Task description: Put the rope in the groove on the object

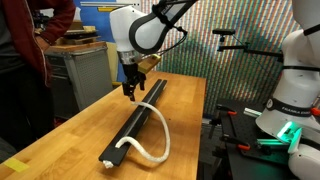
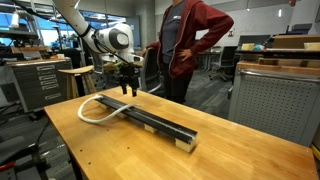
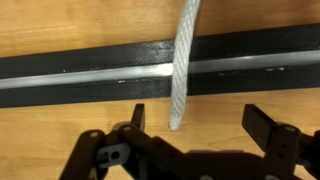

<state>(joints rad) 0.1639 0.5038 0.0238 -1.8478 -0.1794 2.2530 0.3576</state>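
The rope's loose end [image 3: 176, 117] lies below my open gripper, just past the bar's edge. Next, my fingers lower around it and close beside the bar.
The object, a long black bar [image 1: 138, 118], lies on the wooden table in both exterior views [image 2: 150, 120]. In the wrist view the bar [image 3: 80, 75] runs left to right, with the groove [image 3: 90, 73] as a pale channel along its top. The white rope [image 3: 184, 60] crosses over the bar, and its end rests on the wood beside it. In the exterior views the rope [image 1: 155, 145] [image 2: 84, 110] bows out in a loop at one end of the bar. My gripper [image 3: 200, 125] [image 1: 130, 93] [image 2: 128, 90] is open. It hovers over the rope's end, which lies loose on the table below the fingers.
The wooden table [image 1: 185, 100] stretches well beyond one end of the bar. A person in a red top [image 2: 190, 35] stands behind the table. A grey cabinet [image 1: 75, 70] stands at one side, and the base of my white arm [image 1: 295, 90] at the other.
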